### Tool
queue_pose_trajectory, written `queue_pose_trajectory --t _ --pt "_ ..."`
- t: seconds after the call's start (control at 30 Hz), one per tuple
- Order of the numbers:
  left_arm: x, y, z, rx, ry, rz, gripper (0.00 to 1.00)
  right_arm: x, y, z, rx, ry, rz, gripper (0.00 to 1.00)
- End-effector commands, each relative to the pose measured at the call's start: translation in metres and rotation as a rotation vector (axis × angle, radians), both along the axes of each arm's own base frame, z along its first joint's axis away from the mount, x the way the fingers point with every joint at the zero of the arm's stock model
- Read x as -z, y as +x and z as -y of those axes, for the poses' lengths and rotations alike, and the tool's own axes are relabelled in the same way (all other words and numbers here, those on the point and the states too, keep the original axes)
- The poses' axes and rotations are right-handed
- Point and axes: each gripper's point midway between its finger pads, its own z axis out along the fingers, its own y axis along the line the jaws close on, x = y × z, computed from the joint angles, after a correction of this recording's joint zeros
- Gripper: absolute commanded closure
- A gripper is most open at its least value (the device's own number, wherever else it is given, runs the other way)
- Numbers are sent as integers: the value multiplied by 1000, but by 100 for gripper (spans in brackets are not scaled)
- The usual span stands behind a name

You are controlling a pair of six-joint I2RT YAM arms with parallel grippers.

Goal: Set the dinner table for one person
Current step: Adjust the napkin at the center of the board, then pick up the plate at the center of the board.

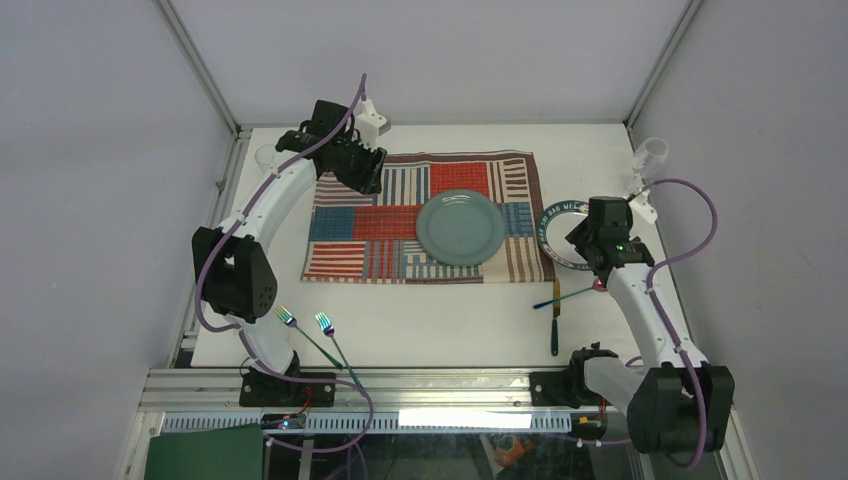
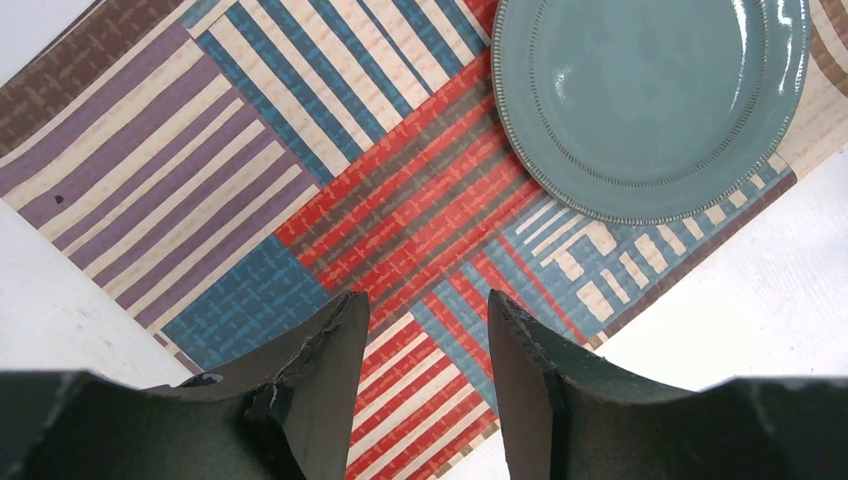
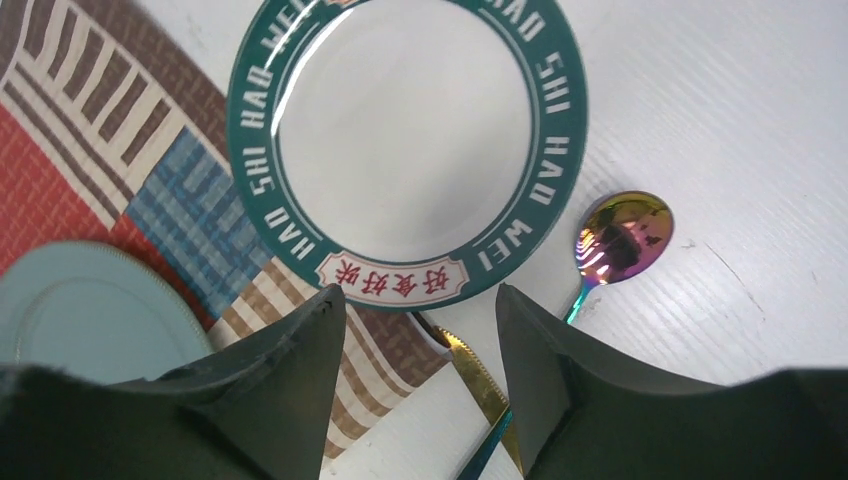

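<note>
Next, my right gripper tilts to the right in the top view and down onto the white plate's rim (image 3: 564,160) opposite the mat, since bare tabletop borders it there.
The white dinner table (image 1: 440,325) carries a striped patchwork placemat (image 1: 350,245) with a teal plate (image 1: 460,227) on its right half. My left gripper (image 1: 365,175) hovers open and empty over the mat's back left corner; its wrist view shows the mat (image 2: 200,200) and the teal plate (image 2: 650,100) beyond the gripper (image 2: 425,305). My right gripper (image 1: 590,240) is open and empty above a small white plate with a green lettered rim (image 3: 405,130), which overlaps the mat's right edge. A rainbow spoon (image 3: 625,235) and a gold-bladed knife (image 3: 475,375) lie by it.
Two rainbow forks (image 1: 300,335) lie near the front left of the table. The spoon (image 1: 575,293) and knife (image 1: 555,320) lie at the front right. A clear cup (image 1: 265,157) stands at the back left, another (image 1: 650,152) at the back right. Aluminium rails edge the table.
</note>
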Motion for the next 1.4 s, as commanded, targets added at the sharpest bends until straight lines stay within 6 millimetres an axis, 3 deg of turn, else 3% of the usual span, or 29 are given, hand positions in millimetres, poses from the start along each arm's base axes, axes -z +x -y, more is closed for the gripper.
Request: queue_pose_trajectory --t 0.0,0.27,0.43,0.6,0.9,1.23,1.37 --pt "-35 -9 3 30 -52 87 51 -13 -2 26 134 61 61 40" --pt "-39 -16 3 48 -61 99 51 15 -5 57 223 247 46 41" --pt "-43 -19 2 45 -63 108 51 35 12 48 173 471 66 44" --pt "-41 -18 0 48 -53 114 50 48 17 45 172 540 86 47" --pt "-20 -3 5 65 -45 91 51 35 22 68 241 461 126 52" --pt "-12 1 8 87 -60 77 51 12 -14 99 371 345 112 49" --pt "-12 1 8 88 -66 77 52 21 -12 104 376 371 93 49"
